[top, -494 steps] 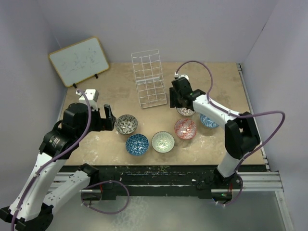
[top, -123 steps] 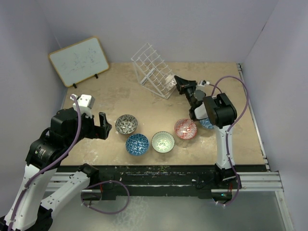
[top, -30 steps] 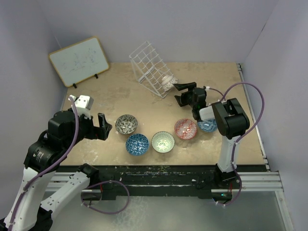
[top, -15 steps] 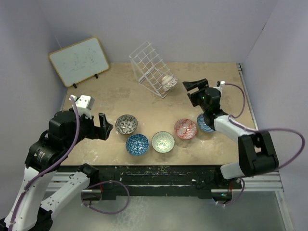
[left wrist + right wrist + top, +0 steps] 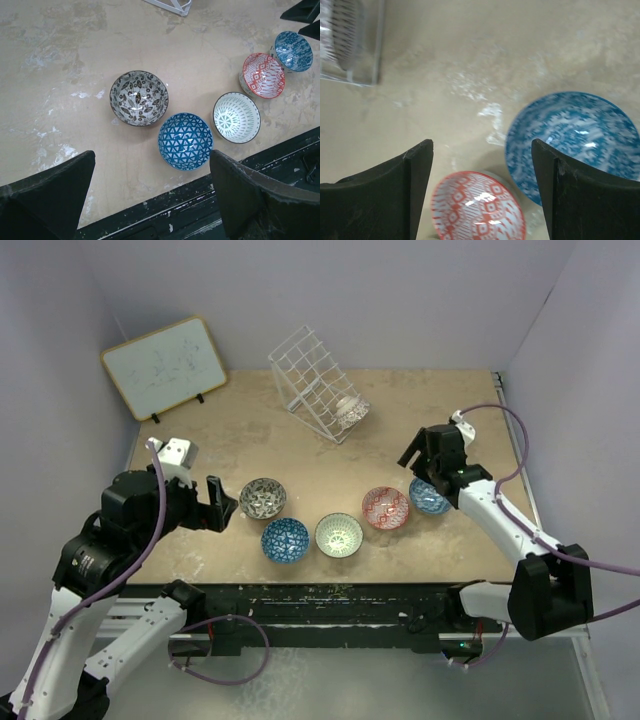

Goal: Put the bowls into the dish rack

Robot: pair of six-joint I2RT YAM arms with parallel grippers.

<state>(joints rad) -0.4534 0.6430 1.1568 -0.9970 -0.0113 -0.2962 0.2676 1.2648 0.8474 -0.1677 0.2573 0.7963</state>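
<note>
My right gripper is above the light blue bowl's edge (image 5: 411, 492) (image 5: 507, 150) by the red bowl, with that edge below the gap between its open fingers, so next I should bring it down onto that edge.
The white wire dish rack (image 5: 308, 385) leans at the back of the table with one pale patterned bowl (image 5: 350, 410) resting in its lower right end. On the table lie the grey bowl (image 5: 263, 498), the dark blue bowl (image 5: 285, 539), the green-white bowl (image 5: 339, 534), the red bowl (image 5: 385, 507) and the light blue bowl (image 5: 431, 497). My right gripper (image 5: 418, 464) hangs open above the red bowl (image 5: 477, 207) and the light blue bowl (image 5: 572, 145), holding nothing. My left gripper (image 5: 215, 502) is open and empty, left of the grey bowl (image 5: 139, 97).
A wood-framed whiteboard (image 5: 165, 367) stands at the back left. The black front rail (image 5: 200, 210) runs just below the dark blue bowl (image 5: 185, 141). Walls close in the table on three sides.
My right gripper has drawn back from the rack, rightward and toward the front, and now hangs over the red and light blue bowls. The pale bowl is now in the rack. The left arm has not moved.
</note>
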